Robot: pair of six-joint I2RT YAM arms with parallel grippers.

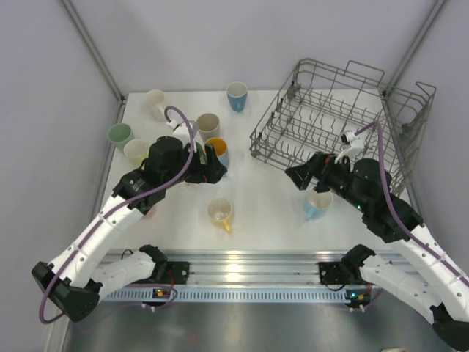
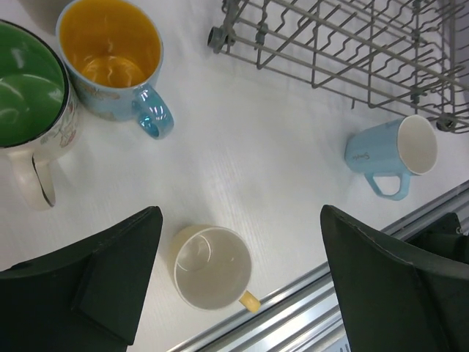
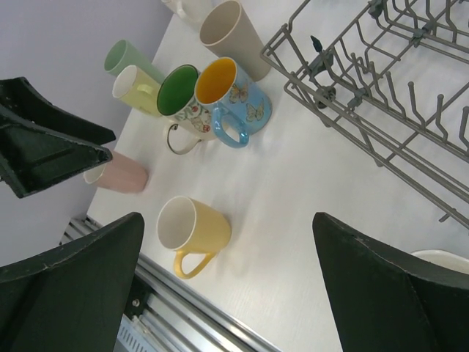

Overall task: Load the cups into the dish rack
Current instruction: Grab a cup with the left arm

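The yellow mug (image 1: 220, 213) is below and back, so my left gripper moves down and back astride the yellow mug's rim opposite the light blue mug next, clear of the yellow mug's handle.
The grey wire dish rack (image 1: 330, 125) stands at the back right with no cups in it. A yellow mug (image 1: 220, 213) sits at the front centre, and a light blue mug (image 1: 318, 204) is right of it. My left gripper (image 1: 209, 170) hangs open above the table, with the yellow mug (image 2: 212, 268) below, between its fingers. My right gripper (image 1: 300, 176) is open too, beside the rack's near corner, and holds nothing. In its view the yellow mug (image 3: 194, 227) and the rack (image 3: 381, 81) show.
More cups cluster at the back left: a cream mug (image 1: 154, 103), blue tumbler (image 1: 237, 95), beige tumbler (image 1: 208, 126), mint tumbler (image 1: 119, 134), lime mug (image 1: 135, 150) and orange-lined blue mug (image 1: 217, 150). A green-lined mug (image 2: 29, 103) stands beside that one. A pink tumbler (image 3: 121, 174) is near the rail.
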